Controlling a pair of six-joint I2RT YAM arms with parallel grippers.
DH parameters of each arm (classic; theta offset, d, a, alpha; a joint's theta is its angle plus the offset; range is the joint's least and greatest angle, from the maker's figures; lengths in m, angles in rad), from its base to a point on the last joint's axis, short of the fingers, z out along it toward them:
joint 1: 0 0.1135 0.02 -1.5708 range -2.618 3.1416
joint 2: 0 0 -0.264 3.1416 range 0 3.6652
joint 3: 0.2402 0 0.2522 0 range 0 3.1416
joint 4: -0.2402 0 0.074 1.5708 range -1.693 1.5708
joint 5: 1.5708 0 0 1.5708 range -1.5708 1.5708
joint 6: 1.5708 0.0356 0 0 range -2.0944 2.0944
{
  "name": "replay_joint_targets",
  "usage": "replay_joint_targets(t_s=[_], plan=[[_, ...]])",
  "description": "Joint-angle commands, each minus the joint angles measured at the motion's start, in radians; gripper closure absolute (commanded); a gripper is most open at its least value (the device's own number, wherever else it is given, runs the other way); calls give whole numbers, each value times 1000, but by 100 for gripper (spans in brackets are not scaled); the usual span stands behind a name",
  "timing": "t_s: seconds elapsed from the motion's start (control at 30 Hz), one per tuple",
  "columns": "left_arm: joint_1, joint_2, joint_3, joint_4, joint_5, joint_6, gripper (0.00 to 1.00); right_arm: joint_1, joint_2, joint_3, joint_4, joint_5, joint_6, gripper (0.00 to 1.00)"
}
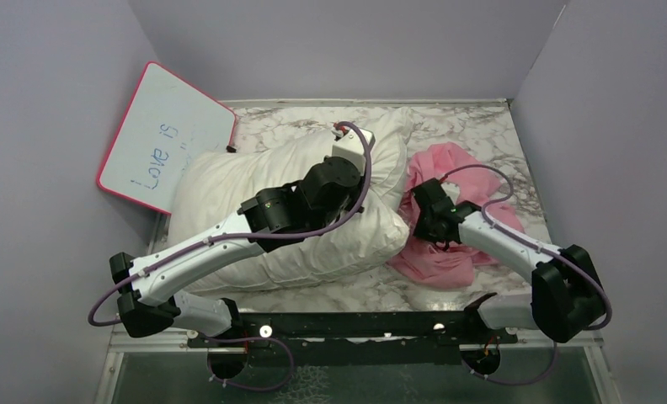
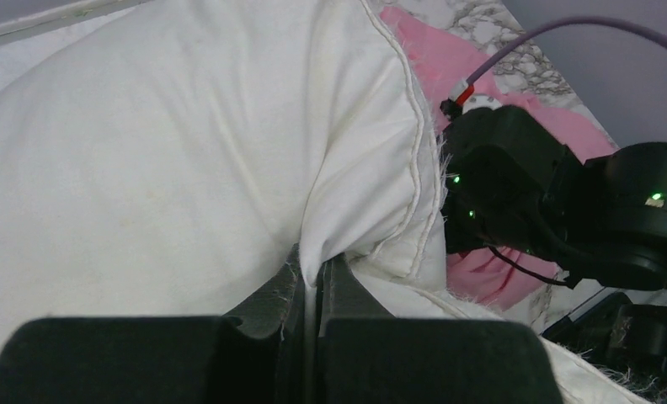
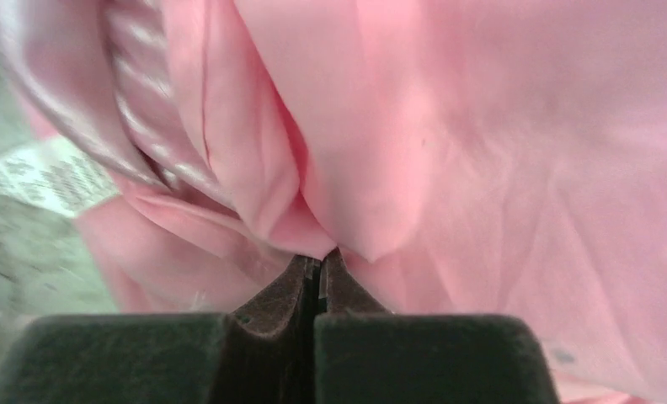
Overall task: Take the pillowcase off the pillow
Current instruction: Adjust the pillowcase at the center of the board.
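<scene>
I will next lower my left gripper to the right in the top view, toward the pillow's edge by the pillowcase, and let go of the pillow's fold, because that pillowcase is already off.
The white pillow (image 1: 229, 181) lies across the left and middle of the marble table (image 1: 473, 126). My left gripper (image 1: 344, 135) is at the pillow's far right end, and in the left wrist view it (image 2: 316, 265) is shut on a pinched fold of the pillow (image 2: 145, 151) near its seam. The pink pillowcase (image 1: 452, 164) lies crumpled on the table, right of the pillow and up against it. My right gripper (image 1: 418, 231) is down in that fabric. The right wrist view shows it (image 3: 319, 257) shut, with a fold of the pillowcase (image 3: 482, 151) caught at its tips.
A pink-framed whiteboard (image 1: 166, 139) leans on the left wall behind the pillow. Grey walls close in the table on the left, back and right. A white printed label (image 3: 44, 172) shows at the pillowcase's edge. The right arm's wrist (image 2: 524, 185) is close beside the pillow's seam.
</scene>
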Motion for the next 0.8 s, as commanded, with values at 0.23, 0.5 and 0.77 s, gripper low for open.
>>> replay_joint_targets(t_s=[0.23, 0.5, 0.77], plan=[[36, -58, -53, 11, -22, -16, 100, -459, -115, 436, -123, 176, -292, 99], [38, 22, -106, 68, 108, -36, 100, -587, -107, 552, -188, 301, -320, 96], [38, 167, -182, 212, 316, -124, 100, -703, -21, 564, -191, 252, -333, 97]])
